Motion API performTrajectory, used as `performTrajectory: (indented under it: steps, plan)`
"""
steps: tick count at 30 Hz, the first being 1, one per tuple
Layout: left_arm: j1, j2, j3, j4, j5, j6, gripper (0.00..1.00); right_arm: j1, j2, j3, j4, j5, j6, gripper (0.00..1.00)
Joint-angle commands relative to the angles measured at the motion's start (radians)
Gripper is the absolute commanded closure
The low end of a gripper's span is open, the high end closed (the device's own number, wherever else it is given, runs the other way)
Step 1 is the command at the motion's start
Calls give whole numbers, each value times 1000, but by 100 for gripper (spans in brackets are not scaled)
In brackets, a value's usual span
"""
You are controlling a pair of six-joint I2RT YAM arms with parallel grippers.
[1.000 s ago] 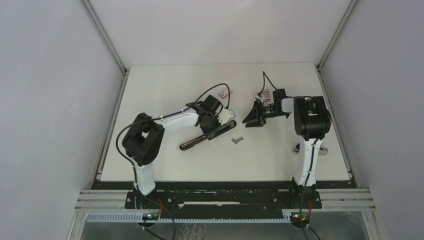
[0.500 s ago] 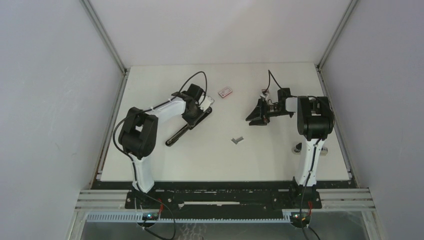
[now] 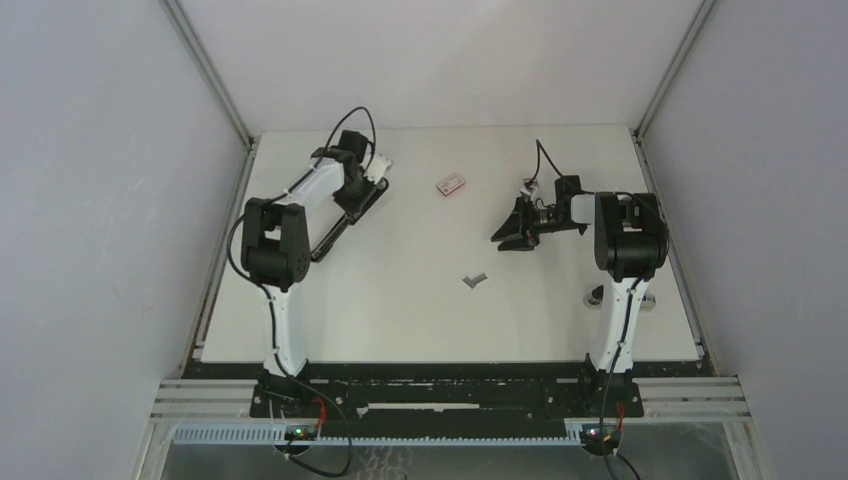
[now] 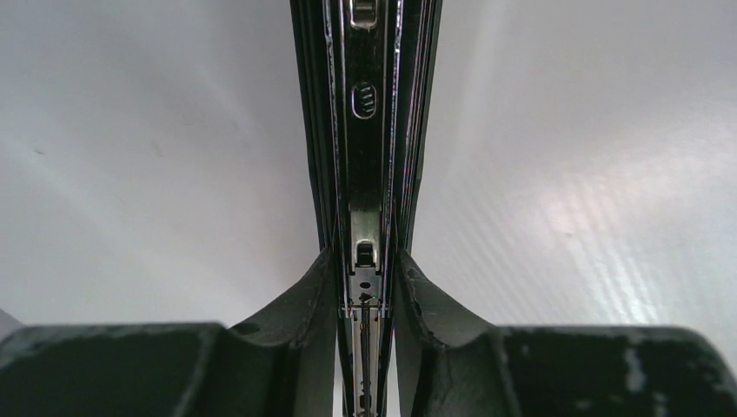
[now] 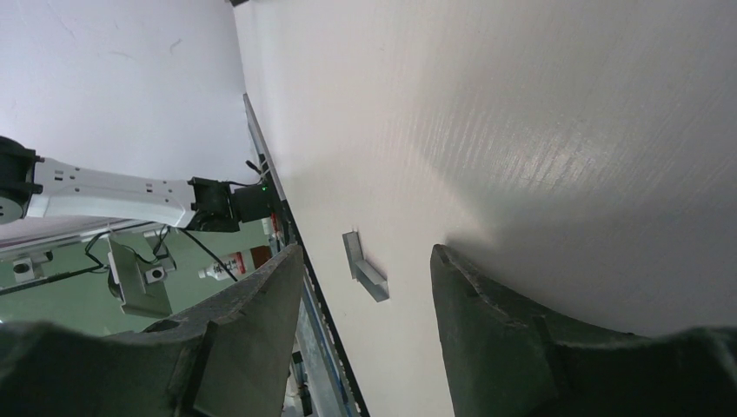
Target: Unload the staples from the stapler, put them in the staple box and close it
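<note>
The staples already lie apart from the stapler, so the left gripper brings the stapler down next, shifting it left in the top view.
The staples (image 3: 475, 281) are a small bent grey metal strip lying on the white table (image 3: 420, 320) at mid-table. They also show in the right wrist view (image 5: 366, 271). The stapler (image 3: 345, 220) is a long dark bar at the back left, with its open metal channel showing in the left wrist view (image 4: 369, 130). My left gripper (image 3: 362, 186) is shut on the stapler, with the fingers (image 4: 313, 295) pressed on both its sides. My right gripper (image 3: 510, 236) is open and empty, up and to the right of the staples, apart from them; its jaws frame them (image 5: 365, 254).
A small reddish box (image 3: 451, 184) lies at the back middle of the table. A small dark item (image 3: 595, 293) sits by the right arm's post. Grey enclosure walls and metal rails bound the table at left, right and back.
My left arm has carried the stapler from mid-table to the back left corner. The staples and the reddish box have stayed put. The right gripper has barely shifted.
</note>
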Motion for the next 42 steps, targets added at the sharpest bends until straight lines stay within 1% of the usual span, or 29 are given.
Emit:
performTrajectory:
  steps: [1,7,14,19,20,25,27,28,32,35,37,42]
  plan:
    - [51,63,168,-92,2,94,89,5,-47,23,7,34,-10,43]
    - [113,160,295,-151,-37,209,89,5,-51,21,9,34,-10,43]
    - [177,245,429,-216,-23,306,89,7,-47,19,11,36,-10,43]
    - [195,286,469,-224,-18,355,86,8,-50,19,11,34,-12,42]
    - [197,293,473,-223,-18,359,83,9,-51,19,12,35,-13,42]
    - [196,301,480,-209,-16,345,59,7,-50,19,11,33,-13,41]
    - [198,301,478,-201,-20,339,51,8,-50,20,11,29,-13,41]
    - [198,301,477,-195,-26,336,49,8,-52,19,11,30,-13,40]
    - [203,295,477,-168,-41,311,39,8,-62,20,7,18,-21,30]
    - [205,275,476,-152,-35,290,35,8,-89,19,-4,15,-39,24]
    - [206,253,474,-143,-24,271,32,7,-112,20,-11,30,-54,23]
    - [197,172,443,-148,27,242,17,1,-167,20,-27,35,-83,21]
